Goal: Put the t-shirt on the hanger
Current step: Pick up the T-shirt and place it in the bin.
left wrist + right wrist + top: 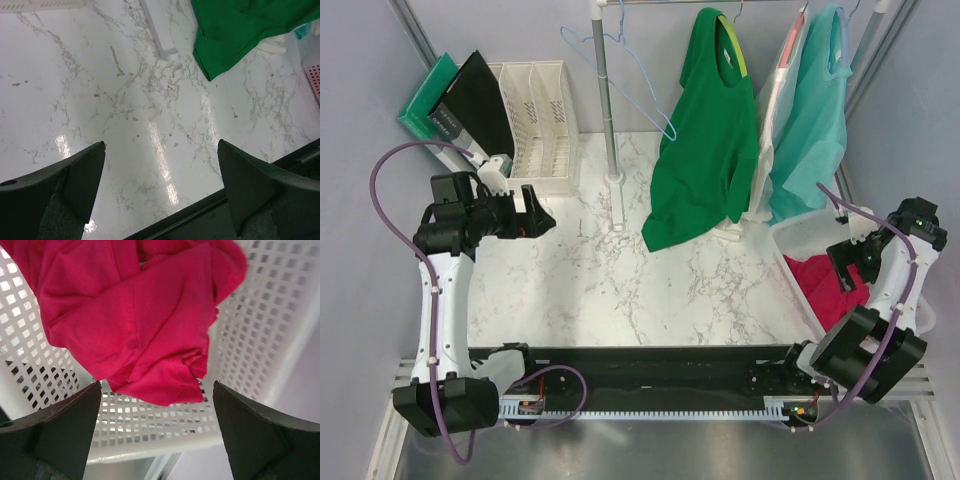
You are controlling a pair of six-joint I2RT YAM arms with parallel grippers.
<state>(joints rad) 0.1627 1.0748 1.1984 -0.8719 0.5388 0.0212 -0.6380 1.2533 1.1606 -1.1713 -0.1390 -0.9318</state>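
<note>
I will lower my right gripper into the white basket, with its open fingers going around the folds of the crimson t-shirt. The cloth lies crumpled below the gripper.
The crimson t-shirt lies crumpled in a white perforated basket at the table's right edge. In the right wrist view the t-shirt fills the upper part of the frame against the basket wall. My right gripper hovers over the basket, open, its fingers apart from the cloth. The light-blue wire hanger hangs from the rail at the back, left of the green shirt. Above the table's left side my left gripper is open over bare marble, holding nothing.
A dark green t-shirt and a teal one hang on the rack, whose pole stands mid-back. The green hem shows in the left wrist view. A white file organiser and dark folders stand back left.
</note>
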